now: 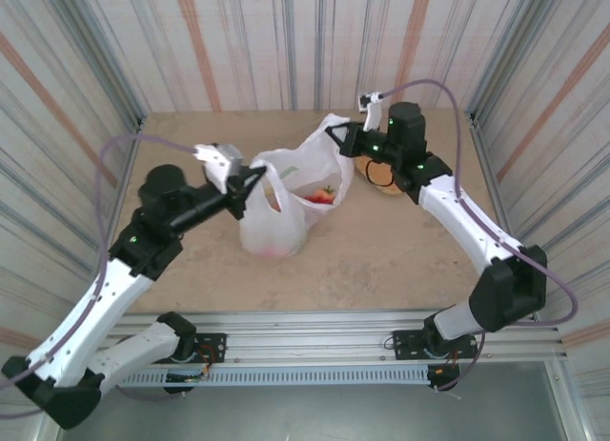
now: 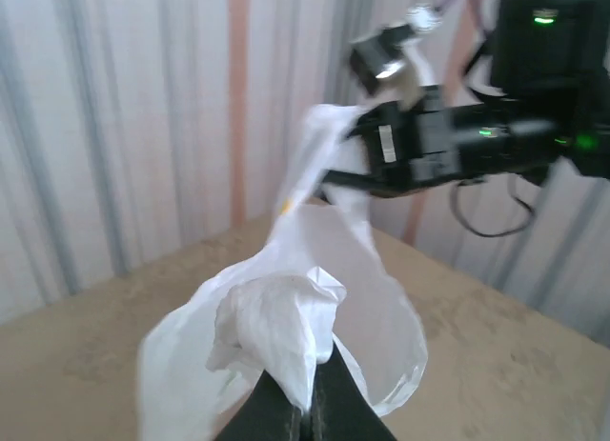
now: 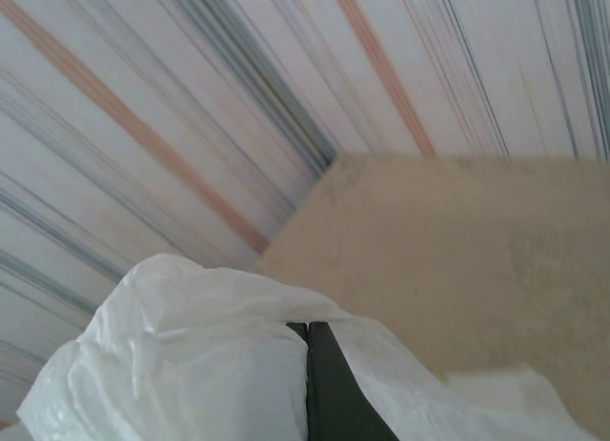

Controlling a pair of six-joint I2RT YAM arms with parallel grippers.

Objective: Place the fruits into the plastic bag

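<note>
The handle loop sits between my fingers, with a red fruit inside the bag; next my right gripper should ease slightly outward and open to release the loop.
The white plastic bag hangs over the middle of the table, stretched between both grippers with its mouth open upward. My left gripper is shut on the bag's left handle loop, and the bunched film sticks out above the closed fingertips. My right gripper is shut on the right handle loop, held a little lower, with white film draped around its fingers. A red fruit shows inside the bag's mouth. A pinkish shape shows through the bag's bottom. Other fruits are hidden.
A tan tray lies at the back right, mostly behind the right arm. Striped walls close in the table on three sides. The right arm's wrist faces the left wrist camera across the bag.
</note>
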